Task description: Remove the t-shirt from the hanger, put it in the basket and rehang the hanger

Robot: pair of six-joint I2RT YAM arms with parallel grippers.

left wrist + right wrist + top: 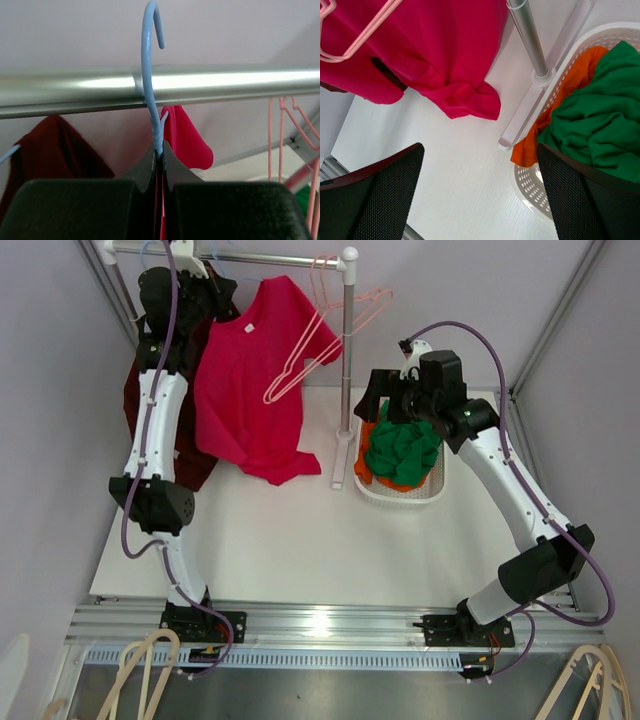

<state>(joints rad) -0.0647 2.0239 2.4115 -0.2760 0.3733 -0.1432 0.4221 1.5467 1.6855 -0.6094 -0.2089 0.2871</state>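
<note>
My right gripper moves back and to the left in the top view onto the shirt's near sleeve (273, 475) (465, 108) next, since my left gripper holds the hanger's neck.
The crimson t-shirt (250, 390) hangs below the rail (270, 258), and its hem rests bunched on the table. It also shows in the right wrist view (430, 50) and behind my left fingers (185, 135). A blue hanger (146, 75) has its hook tip clear above the rail (225, 82). My left gripper (158, 150) is shut on the hanger's neck just under the rail; in the top view it (205, 285) is at the shirt's upper left. My right gripper (480, 190) is open and empty above the table, beside the basket; in the top view it (385, 400) is at the basket's far end.
A dark red garment (135, 400) hangs left of the t-shirt, behind my left arm. Empty pink hangers (320, 330) hang at the rail's right end. The rack post (527, 35) and its foot (540, 100) stand beside a white basket (400, 495) holding green (405, 450) and orange clothes.
</note>
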